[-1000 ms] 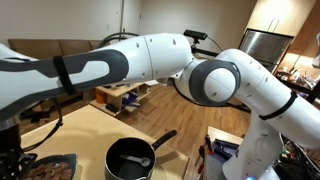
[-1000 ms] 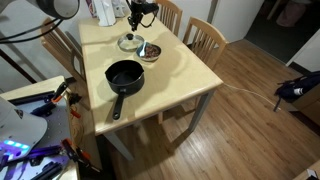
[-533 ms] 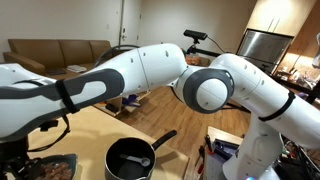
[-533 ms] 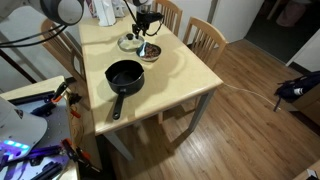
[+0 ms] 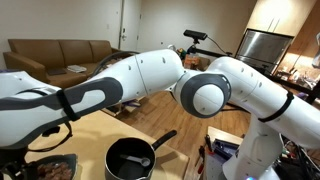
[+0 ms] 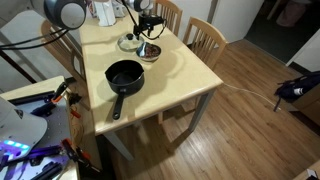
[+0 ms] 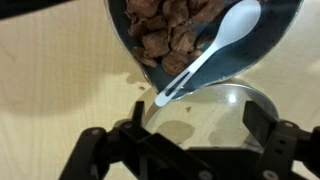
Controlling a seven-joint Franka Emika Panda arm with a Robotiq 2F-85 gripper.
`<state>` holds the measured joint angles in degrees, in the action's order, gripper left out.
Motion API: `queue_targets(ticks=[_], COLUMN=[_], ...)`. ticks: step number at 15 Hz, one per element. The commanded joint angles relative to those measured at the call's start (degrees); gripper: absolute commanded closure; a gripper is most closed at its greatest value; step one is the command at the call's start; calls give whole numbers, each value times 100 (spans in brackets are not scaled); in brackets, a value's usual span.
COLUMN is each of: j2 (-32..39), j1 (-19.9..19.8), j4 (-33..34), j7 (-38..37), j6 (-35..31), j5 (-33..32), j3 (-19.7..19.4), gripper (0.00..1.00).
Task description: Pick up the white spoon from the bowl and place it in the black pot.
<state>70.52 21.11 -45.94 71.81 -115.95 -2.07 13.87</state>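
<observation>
The spoon's handle end (image 7: pixel 172 90) lies below my gripper, slanting across the bowl's rim. My gripper lowers next and turns its open fingers to straddle it.
In the wrist view the white spoon (image 7: pixel 215 48) lies in the bowl (image 7: pixel 240 72), on the dark blue-grey speckled inside. Its handle tip pokes over the blue-grey rim toward the camera. My gripper (image 7: pixel 196 112) hovers just short of that handle tip, open, with nothing between its fingers (image 7: pixel 255 115). In an exterior view the gripper (image 6: pixel 147 22) hangs over the bowl (image 6: pixel 150 50) at the table's far end. The black pot (image 6: pixel 125 74) sits mid-table with its long handle pointing to the near edge. It shows again as the black pot (image 5: pixel 130 160) under the arm.
A round glass lid (image 7: pixel 235 115) lies beside the bowl, directly under the jaws, and appears as the lid (image 6: pixel 130 42) next to the bowl. Bags and packages (image 6: pixel 103 10) stand at the table's back edge. Wooden chairs (image 6: pixel 205 35) flank the wooden table (image 6: pixel 180 75).
The jaws have stayed open. The gripper has shifted slightly, from over the lid toward the bowl.
</observation>
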Motion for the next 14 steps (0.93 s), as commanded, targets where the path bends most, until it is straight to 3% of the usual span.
queue_targets(ticks=[1,2,7,11,12,13,14], j2=[0,18,295,629,663,621,654], j1=[0,109,275,323,284,263,282], j4=[5,12,182,312,325,306,327], j7=[-4,-779,-2322,-3005,-3062,-3121,-3214], j6=[0,-137,-83,-266,-411,-519,-577], j5=[1,-14,87,171,246,271,277], j3=[0,-223,-486,-408,-322,-309,-335], gripper=[0,0,0,0,9,1,3])
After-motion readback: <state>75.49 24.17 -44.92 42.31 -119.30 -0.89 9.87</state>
